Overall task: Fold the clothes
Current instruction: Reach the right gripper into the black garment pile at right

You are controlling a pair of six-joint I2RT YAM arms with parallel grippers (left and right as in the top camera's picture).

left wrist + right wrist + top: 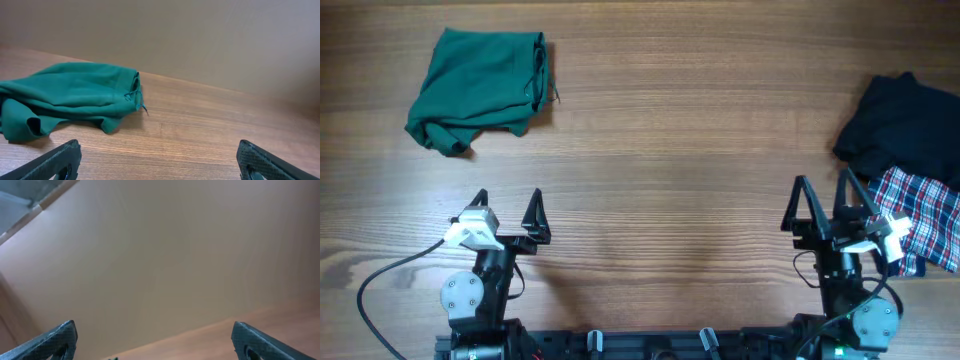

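Note:
My right gripper has its fingers facing the wall, so it will tilt down onto the black top's near edge, then close on the black fabric.
A dark green garment lies crumpled at the far left of the wooden table; the left wrist view shows it ahead and to the left. A black top is heaped at the right edge, with a red-white-blue plaid garment in front of it. My left gripper stands open near the front left, well short of the green garment, nothing between its fingers. My right gripper is open too, just left of the plaid garment. Its fingers frame only wall and a strip of table.
The arm bases sit along the front edge of the table, and a black cable loops at the front left. A plain beige wall rises behind the table's far edge.

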